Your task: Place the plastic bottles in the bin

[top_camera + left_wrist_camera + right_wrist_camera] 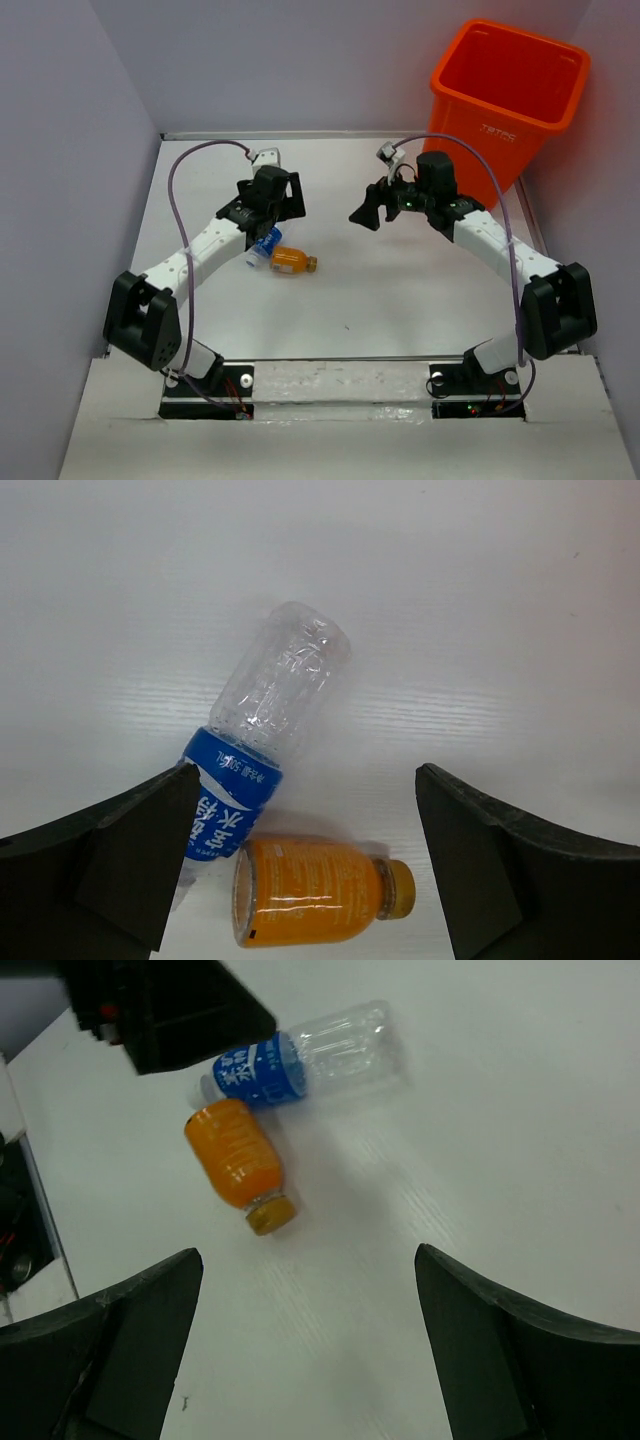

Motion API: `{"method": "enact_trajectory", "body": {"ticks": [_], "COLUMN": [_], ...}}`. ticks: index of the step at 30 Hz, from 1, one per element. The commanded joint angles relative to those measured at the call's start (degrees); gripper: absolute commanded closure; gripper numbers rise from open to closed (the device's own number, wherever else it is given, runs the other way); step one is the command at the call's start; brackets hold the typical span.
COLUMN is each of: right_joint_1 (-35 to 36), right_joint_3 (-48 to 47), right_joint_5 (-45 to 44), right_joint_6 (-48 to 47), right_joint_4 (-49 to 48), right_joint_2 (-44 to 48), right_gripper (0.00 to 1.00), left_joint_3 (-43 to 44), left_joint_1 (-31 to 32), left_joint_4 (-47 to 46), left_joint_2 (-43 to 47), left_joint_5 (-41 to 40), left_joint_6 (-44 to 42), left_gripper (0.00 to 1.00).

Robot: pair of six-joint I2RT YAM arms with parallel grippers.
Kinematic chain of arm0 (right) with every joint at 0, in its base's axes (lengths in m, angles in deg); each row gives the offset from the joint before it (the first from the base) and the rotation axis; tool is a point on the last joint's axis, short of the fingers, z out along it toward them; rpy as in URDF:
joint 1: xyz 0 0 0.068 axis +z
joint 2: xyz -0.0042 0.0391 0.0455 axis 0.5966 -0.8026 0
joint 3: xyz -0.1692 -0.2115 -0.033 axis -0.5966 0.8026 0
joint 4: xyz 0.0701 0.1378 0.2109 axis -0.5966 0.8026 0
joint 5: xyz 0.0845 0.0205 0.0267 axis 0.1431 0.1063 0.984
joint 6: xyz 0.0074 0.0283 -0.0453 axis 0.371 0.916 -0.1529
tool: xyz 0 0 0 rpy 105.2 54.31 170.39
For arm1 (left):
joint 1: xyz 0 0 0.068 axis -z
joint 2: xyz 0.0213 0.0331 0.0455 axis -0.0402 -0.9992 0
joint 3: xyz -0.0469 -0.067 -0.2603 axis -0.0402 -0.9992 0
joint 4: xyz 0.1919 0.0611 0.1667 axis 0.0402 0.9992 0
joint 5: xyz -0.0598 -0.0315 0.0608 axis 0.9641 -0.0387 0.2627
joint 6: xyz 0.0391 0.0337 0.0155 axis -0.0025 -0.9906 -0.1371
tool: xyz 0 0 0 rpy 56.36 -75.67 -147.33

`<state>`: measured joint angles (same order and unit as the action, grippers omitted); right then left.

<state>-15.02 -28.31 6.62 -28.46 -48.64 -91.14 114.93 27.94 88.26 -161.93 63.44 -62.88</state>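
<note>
The clear bottle lies at an angle below the open fingers, so my left gripper turns in line and moves down onto the clear bottle's body by the label (265,730) next.
Two plastic bottles lie on the white table. A clear bottle with a blue label (265,730) lies tilted, and an orange bottle (310,890) lies on its side touching its label end. Both show in the top view, the clear bottle (264,246) and the orange bottle (291,263), and in the right wrist view, clear (300,1060) and orange (232,1158). My left gripper (305,855) is open and hovers over the pair, jaws wide apart. My right gripper (368,210) is open and empty, to the right of the bottles. The orange bin (507,100) stands at the far right.
White walls enclose the table on the left, back and right. The left arm (215,240) reaches over the bottles; part of it shows in the right wrist view (160,1005). The bin stands behind the right arm (480,240).
</note>
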Motion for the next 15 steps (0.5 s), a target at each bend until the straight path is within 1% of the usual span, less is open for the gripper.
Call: {"method": "enact_trajectory", "body": {"ticks": [1, 4, 6, 8, 13, 15], "right_joint_1": [5.45, 7.48, 8.54, 8.54, 9.68, 10.3], "right_joint_3": [-3.75, -5.42, -5.78, -5.6, -5.34, -5.43], "right_joint_5": [7.46, 4.56, 4.82, 5.0, 4.91, 3.95], "right_joint_6": [-7.96, -9.73, -10.62, -10.97, -11.67, -12.02], "right_joint_4": [3.68, 6.93, 7.81, 7.99, 8.69, 9.22], "right_joint_2": [-1.55, -3.84, -4.37, -4.19, -3.31, -3.22], "right_gripper": [0.08, 0.08, 0.08, 0.08, 0.07, 0.07], "left_joint_3": [6.46, 9.19, 11.2, 12.53, 14.99, 15.96], "left_joint_1": [-0.62, -0.62, -0.62, -0.71, -2.02, -2.99], "left_joint_4": [9.64, 11.14, 11.67, 13.07, 13.87, 13.6], "left_joint_2": [-5.88, -9.31, -11.77, -13.53, -19.77, -21.71], "left_joint_5": [1.16, 2.39, 3.8, 3.37, 1.7, 2.92], "left_joint_6": [-6.78, -8.45, -10.47, -11.09, -11.18, -10.56], "left_gripper": [0.01, 0.01, 0.01, 0.01, 0.01, 0.01]}}
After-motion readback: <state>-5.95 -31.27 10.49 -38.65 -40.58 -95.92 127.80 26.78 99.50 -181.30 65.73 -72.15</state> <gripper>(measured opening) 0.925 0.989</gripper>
